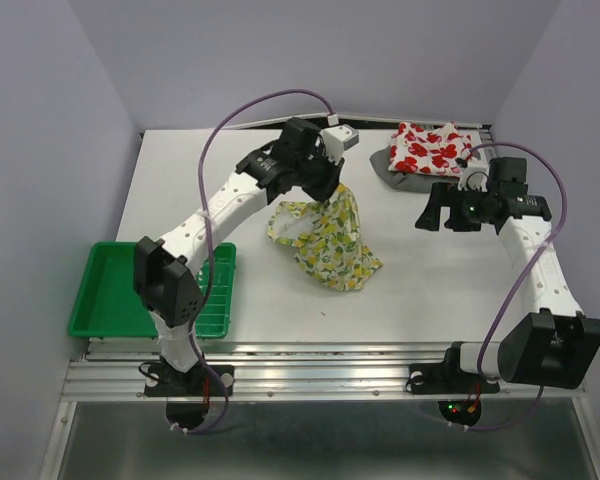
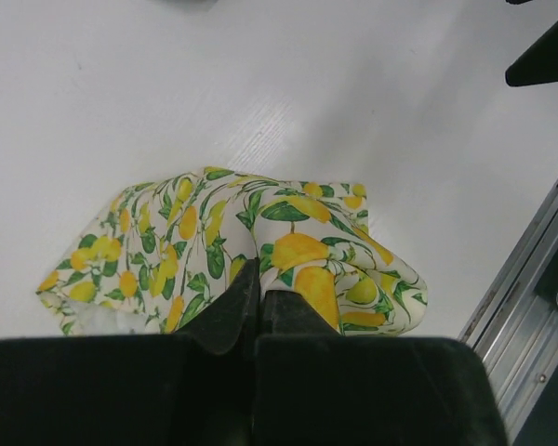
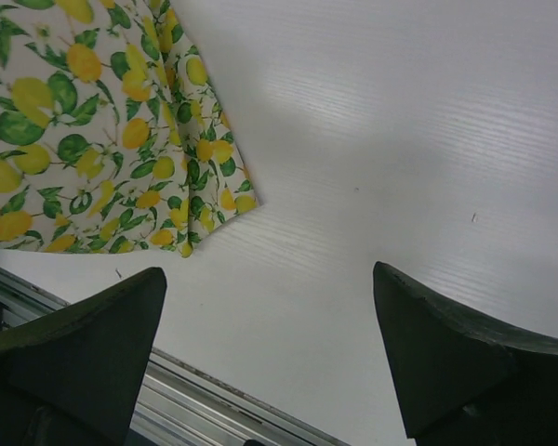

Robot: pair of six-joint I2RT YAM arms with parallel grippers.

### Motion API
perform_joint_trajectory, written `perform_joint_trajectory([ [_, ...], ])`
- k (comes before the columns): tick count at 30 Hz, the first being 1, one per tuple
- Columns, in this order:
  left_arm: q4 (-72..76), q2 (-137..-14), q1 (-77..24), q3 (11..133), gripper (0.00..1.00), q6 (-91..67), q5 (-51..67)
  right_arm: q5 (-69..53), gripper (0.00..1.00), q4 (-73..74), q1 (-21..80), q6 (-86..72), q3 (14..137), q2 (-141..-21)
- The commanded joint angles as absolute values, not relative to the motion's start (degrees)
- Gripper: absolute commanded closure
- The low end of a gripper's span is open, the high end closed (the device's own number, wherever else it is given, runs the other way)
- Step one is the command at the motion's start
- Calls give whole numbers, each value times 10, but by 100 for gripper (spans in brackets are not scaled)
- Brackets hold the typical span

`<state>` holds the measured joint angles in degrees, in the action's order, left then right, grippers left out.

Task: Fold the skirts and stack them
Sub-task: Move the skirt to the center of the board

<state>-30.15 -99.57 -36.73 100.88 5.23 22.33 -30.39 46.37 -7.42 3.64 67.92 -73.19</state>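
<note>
I hold only the lemon skirt's top edge. Next, my right gripper moves open, down and to the left in the top view, onto the lemon skirt's free corner (image 1: pixel 374 263) (image 3: pixel 242 200).
The lemon-print skirt (image 1: pixel 325 237) lies crumpled at the table's middle, its top edge lifted. My left gripper (image 1: pixel 332 187) is shut on that edge; in the left wrist view the closed fingers (image 2: pixel 259 302) pinch the lemon skirt (image 2: pixel 223 232), which hangs below them. The red-print skirt (image 1: pixel 428 149) lies folded on the grey skirt (image 1: pixel 388 166) at the back right. My right gripper (image 1: pixel 432 212) hovers open and empty right of the lemon skirt; in its wrist view the gripper (image 3: pixel 270 297) is above bare table, with the lemon skirt's corner (image 3: pixel 102 139) at upper left.
A green plastic tray (image 1: pixel 110 290) sits at the front left beside the left arm's base. A metal rail (image 1: pixel 320 365) runs along the table's near edge. Grey walls enclose the table on three sides.
</note>
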Motion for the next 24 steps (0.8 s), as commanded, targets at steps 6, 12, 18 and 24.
perform_joint_trajectory([
  [6, -333, -1220, -366, 1209, 99, -10, 143, -337, 16, 479, -75, 87, 681, -765],
  [12, -354, -1278, -334, 1238, 58, 36, 191, -366, 23, 501, -59, 128, 656, -781],
  [18, -349, -1188, -282, 1172, 33, 78, 240, -350, 18, 466, 5, 130, 597, -787],
  [24, -309, -1014, -265, 999, 13, 140, 218, -361, 12, 461, 35, 163, 563, -781],
])
